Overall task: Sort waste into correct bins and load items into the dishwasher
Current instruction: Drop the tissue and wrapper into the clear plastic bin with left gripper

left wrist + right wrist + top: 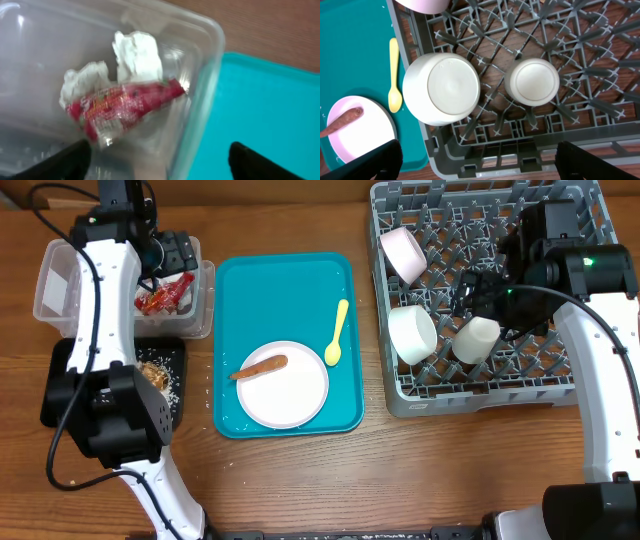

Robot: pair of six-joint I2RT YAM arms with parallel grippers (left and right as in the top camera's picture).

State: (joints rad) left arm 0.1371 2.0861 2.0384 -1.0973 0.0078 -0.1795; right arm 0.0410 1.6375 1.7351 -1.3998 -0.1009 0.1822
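Observation:
My left gripper is above the plate's orange stick (260,367), which lies to the gripper's right in the overhead view, so next it will move to that side, back and down onto the stick.
My left gripper (160,165) hangs open over the right end of the clear tub (200,100), nothing between its fingers. Below it in the tub lie the red snack wrapper (125,102) and crumpled white paper (135,52). The black tray (172,395) holds a brown food lump (153,373). On the white-pink plate (290,390) rests the orange stick (262,367), with the yellow spoon (337,332) beside it. My right gripper (485,162) is open above the grey rack, near the upturned white bowl (442,87) and cup (532,82).
The teal serving tray (290,280) lies between the bins and the rack and carries the plate and spoon. A pink bowl (404,252) leans in the rack's back left corner. The left arm crosses over the tub and the black tray.

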